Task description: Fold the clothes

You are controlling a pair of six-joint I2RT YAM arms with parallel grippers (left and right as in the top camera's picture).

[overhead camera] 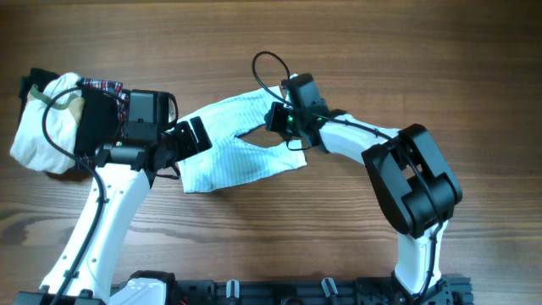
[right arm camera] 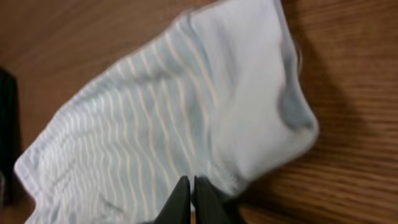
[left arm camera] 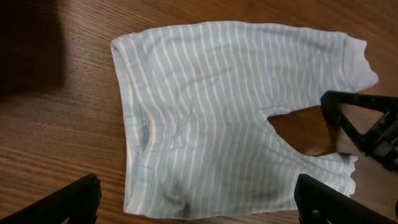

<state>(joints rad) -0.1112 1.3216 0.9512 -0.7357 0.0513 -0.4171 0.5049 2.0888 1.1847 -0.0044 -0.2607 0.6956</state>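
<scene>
Next, my right gripper drags the cuff to the right in the overhead view, onto bare wood, and releases it, since the pants (overhead camera: 229, 152) reach under my left gripper.
A pair of light-blue, white-striped baby pants (overhead camera: 229, 152) lies spread flat on the wooden table, mid-frame. My left gripper (overhead camera: 193, 137) hovers at its left edge. In the left wrist view its fingers (left arm camera: 196, 200) are wide open, either side of the pants' near edge (left arm camera: 211, 118), holding nothing. My right gripper (overhead camera: 281, 119) is at the upper leg of the pants. In the right wrist view its fingers (right arm camera: 191, 186) are shut, pinching the striped cloth (right arm camera: 143, 130) by the white cuff. The right gripper also shows at the right in the left wrist view (left arm camera: 364, 127).
A pile of other clothes (overhead camera: 51, 119), white with a plaid piece, lies at the table's far left behind the left arm. Bare wood table (overhead camera: 406, 68) surrounds the pants.
</scene>
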